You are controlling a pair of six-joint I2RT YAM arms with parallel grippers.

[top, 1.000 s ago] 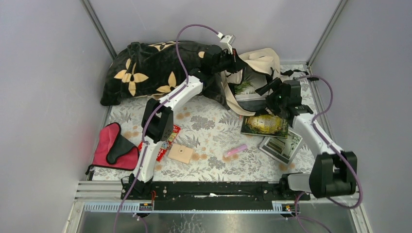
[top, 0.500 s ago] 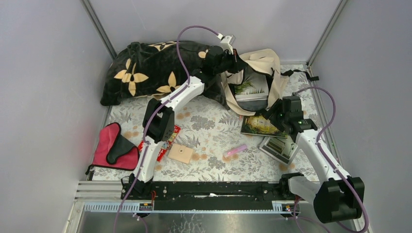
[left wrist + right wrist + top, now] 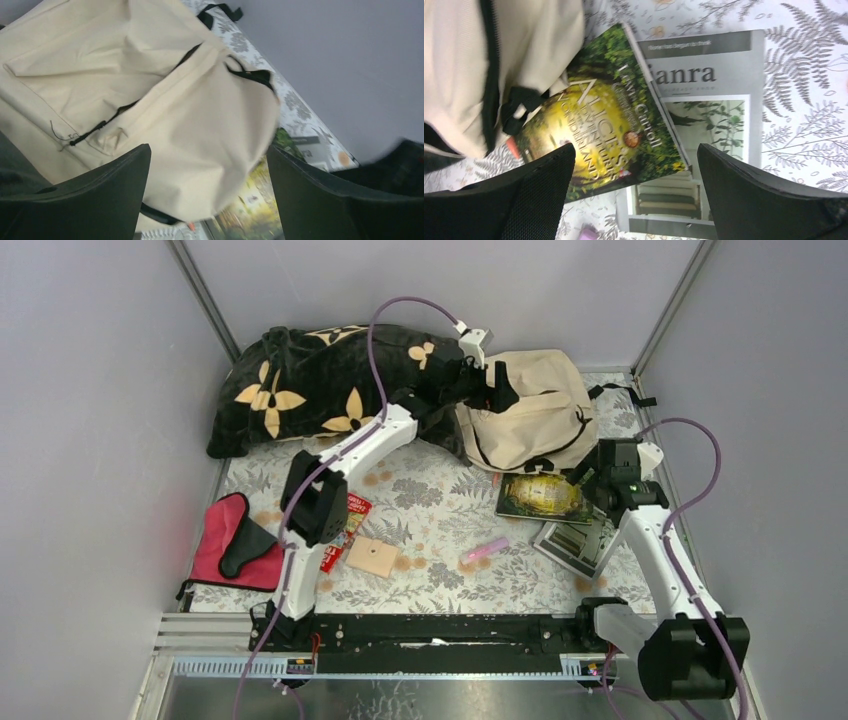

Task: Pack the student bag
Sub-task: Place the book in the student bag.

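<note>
The book's page edge (image 3: 591, 508) (image 3: 658, 98) lies uncovered across the grey magazine. My right gripper comes down next and tilts until its open fingers straddle it.
The student bag (image 3: 530, 412) is a beige backpack lying at the back of the table, its flap down over the opening. My left gripper (image 3: 497, 390) hovers open just above the bag's left side; in the left wrist view the beige fabric (image 3: 150, 90) lies below the spread fingers (image 3: 105, 195), apart from them. My right gripper (image 3: 600, 480) stands open over a green-and-yellow book (image 3: 545, 498), which overlaps a grey magazine (image 3: 578, 542). In the right wrist view the book (image 3: 609, 130) and magazine (image 3: 714, 125) lie below the empty jaws, with the bag's corner (image 3: 464, 65) at the left.
A large black flower-patterned pillow (image 3: 320, 385) lies left of the bag. On the patterned cloth are a pink item (image 3: 485, 549), a beige wallet with a clasp (image 3: 372, 557), a red packet (image 3: 350, 525) and a red-and-black pouch (image 3: 235, 543). Grey walls close in on both sides.
My left gripper opened and let go of the bag's flap, which dropped shut over the book inside. My right arm drew back from the bag to above the two books.
</note>
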